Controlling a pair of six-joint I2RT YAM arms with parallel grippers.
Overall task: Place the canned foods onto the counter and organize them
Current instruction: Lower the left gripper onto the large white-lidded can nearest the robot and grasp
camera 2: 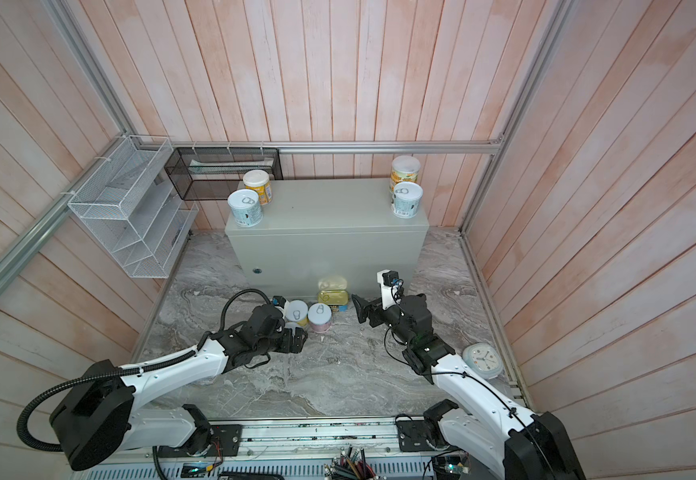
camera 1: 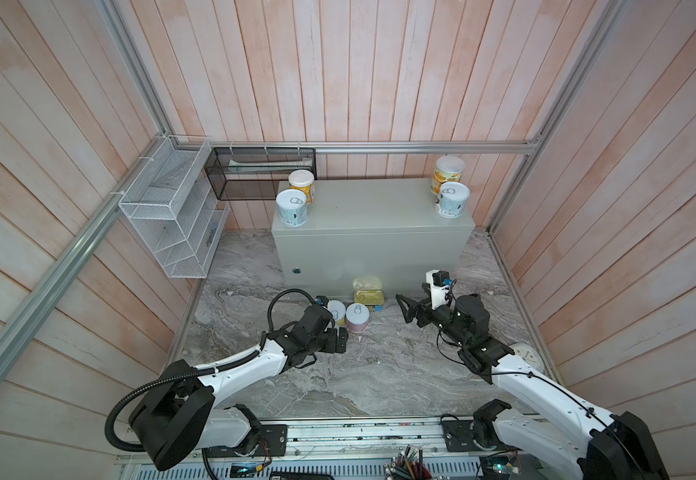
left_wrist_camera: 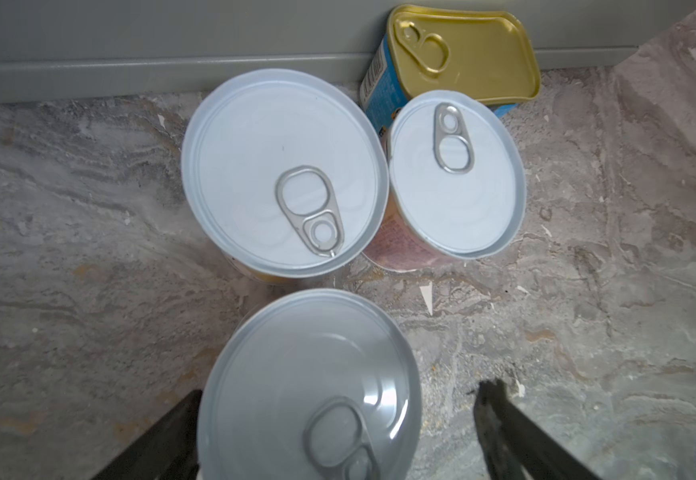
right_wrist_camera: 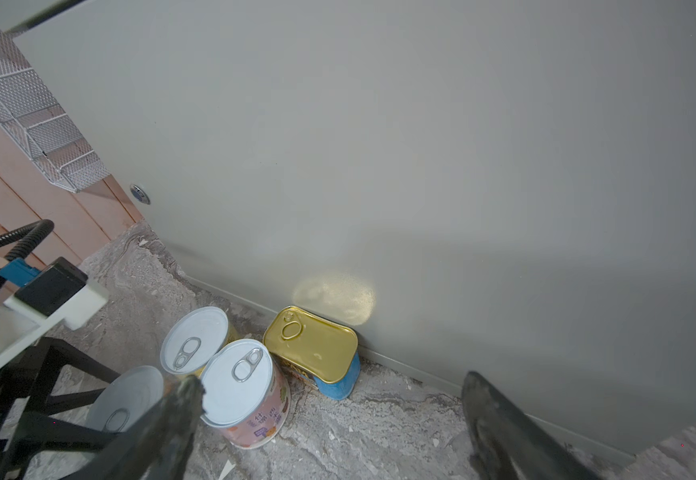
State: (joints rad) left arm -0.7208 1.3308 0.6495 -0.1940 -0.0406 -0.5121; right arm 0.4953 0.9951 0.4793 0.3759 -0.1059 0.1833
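I will next lower my left gripper around the silver-topped can (left_wrist_camera: 309, 374) just below and close on its sides; my open fingers already straddle its lid.
The counter (camera 1: 371, 208) carries two cans on its left end, pale blue (camera 1: 292, 208) and yellow (camera 1: 302, 185), and two on its right end (camera 1: 452, 199). On the marble against its front stand the gold-topped tin (camera 1: 368, 298), a pink can (camera 1: 357, 318) and a yellow can (camera 1: 336, 311). In the left wrist view my left gripper (left_wrist_camera: 340, 395) is open, its fingers either side of a silver-topped can (left_wrist_camera: 309, 374). This can is largely hidden under the gripper in both top views. My right gripper (camera 1: 405, 309) hangs open and empty, just right of the tin (right_wrist_camera: 313, 340).
A white wire basket (camera 1: 172, 216) and a black mesh basket (camera 1: 261, 172) hang on the walls at the back left. A small round clock (camera 2: 483, 359) lies on the marble under the right arm. Wooden walls close in on three sides.
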